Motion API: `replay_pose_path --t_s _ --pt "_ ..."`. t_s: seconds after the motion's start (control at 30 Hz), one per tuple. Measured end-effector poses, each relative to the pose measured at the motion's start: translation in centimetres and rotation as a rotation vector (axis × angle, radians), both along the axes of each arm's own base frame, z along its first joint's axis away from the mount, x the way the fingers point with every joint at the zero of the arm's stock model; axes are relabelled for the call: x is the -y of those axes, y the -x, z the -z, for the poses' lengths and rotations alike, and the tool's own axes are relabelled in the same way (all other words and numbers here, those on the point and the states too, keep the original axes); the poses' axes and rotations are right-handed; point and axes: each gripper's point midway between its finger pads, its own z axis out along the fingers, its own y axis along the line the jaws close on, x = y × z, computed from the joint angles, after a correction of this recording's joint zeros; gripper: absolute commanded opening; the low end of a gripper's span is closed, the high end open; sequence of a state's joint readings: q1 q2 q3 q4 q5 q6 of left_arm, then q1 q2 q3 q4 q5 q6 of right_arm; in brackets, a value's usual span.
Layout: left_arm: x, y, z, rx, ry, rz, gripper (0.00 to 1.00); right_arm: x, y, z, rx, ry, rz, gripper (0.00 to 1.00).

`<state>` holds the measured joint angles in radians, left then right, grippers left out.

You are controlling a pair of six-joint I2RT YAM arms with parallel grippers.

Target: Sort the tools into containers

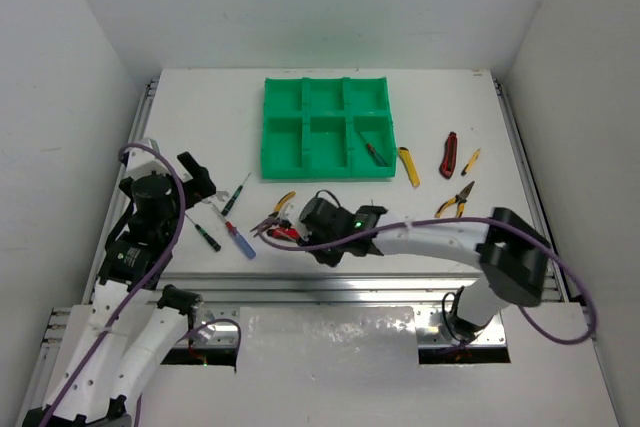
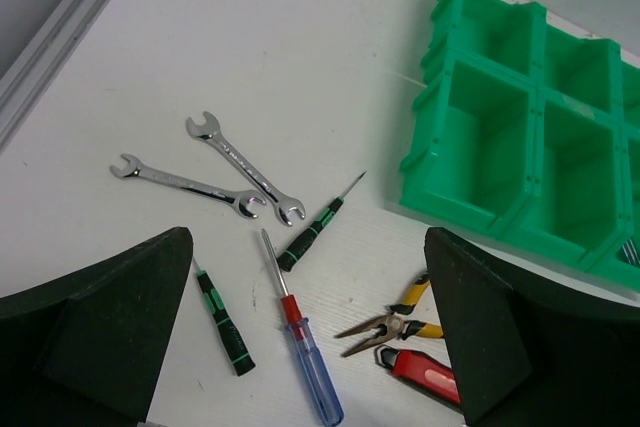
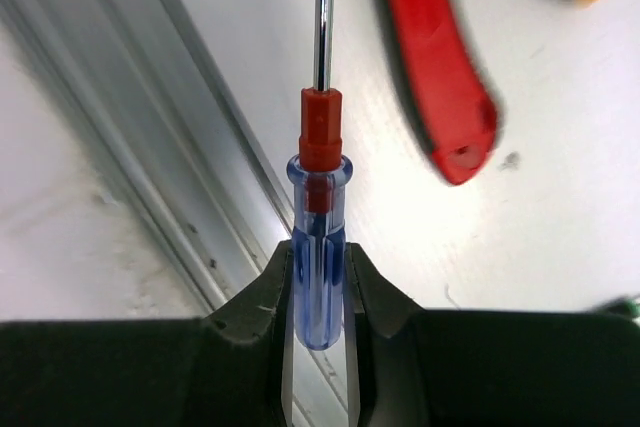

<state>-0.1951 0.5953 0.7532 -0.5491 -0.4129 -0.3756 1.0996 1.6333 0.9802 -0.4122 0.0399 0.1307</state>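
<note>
The blue-handled screwdriver goes up and outward in my right gripper over the green tray's near section beside the yellow knife next, because a screwdriver already lies there.
My right gripper [image 3: 320, 282] is shut on the blue handle of a red-collared screwdriver [image 3: 320, 237], low at the table's near edge [image 1: 296, 232]. A red utility knife [image 3: 430, 77] lies just left of the gripper. My left gripper [image 2: 308, 237] is wide open and empty above loose tools: two silver wrenches [image 2: 185, 179], two green-black screwdrivers [image 2: 310, 232], another blue-handled screwdriver [image 2: 310, 357], yellow pliers [image 2: 395, 325] and the red knife [image 2: 425, 375]. The green six-compartment tray [image 1: 325, 173] holds one screwdriver [image 1: 375, 152] in its near right compartment.
Right of the tray lie a yellow knife [image 1: 409, 166], a dark red knife [image 1: 449, 154], a small yellow screwdriver [image 1: 470, 161] and yellow pliers [image 1: 456, 200]. An aluminium rail [image 3: 150, 147] runs along the near table edge. White walls enclose the table.
</note>
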Motion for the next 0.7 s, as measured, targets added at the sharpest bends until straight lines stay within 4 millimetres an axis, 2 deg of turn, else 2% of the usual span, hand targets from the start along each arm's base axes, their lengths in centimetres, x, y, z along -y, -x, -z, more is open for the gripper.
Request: replay_pose_path --t_s 0.07,0.1,0.2,0.37,0.43,0.57,0.63,0.7 --pt "0.0 0.0 -0.1 0.003 0.001 0.0 0.99 -0.2 -1.0 -3.0 0.034 -0.103 0.021 0.08" --pt "0.0 0.0 -0.1 0.004 0.001 0.0 0.99 0.0 -2.1 -4.4 0.048 -0.156 0.051 0.08" --pt "0.0 0.1 -0.1 0.005 0.001 0.001 1.0 2.2 -8.4 -8.1 0.139 -0.267 0.219 0.08" --pt "0.3 0.0 0.0 0.0 0.006 0.014 1.0 7.2 -19.4 -11.0 0.263 -0.252 0.478 0.09" --pt "0.5 -0.1 0.2 -0.008 0.009 0.024 1.0 9.1 -23.2 -11.4 0.293 -0.243 0.556 0.09" --pt "0.8 -0.5 0.8 -0.036 0.01 0.041 1.0 12.5 -30.3 -10.5 0.324 -0.178 0.664 0.09" --pt "1.0 -0.6 1.1 -0.048 0.01 0.049 1.0 13.8 -32.5 -9.6 0.327 -0.147 0.695 0.1" --pt "1.2 -0.7 1.3 -0.056 0.01 0.056 1.0 14.9 -33.4 -8.0 0.306 -0.106 0.707 0.18"
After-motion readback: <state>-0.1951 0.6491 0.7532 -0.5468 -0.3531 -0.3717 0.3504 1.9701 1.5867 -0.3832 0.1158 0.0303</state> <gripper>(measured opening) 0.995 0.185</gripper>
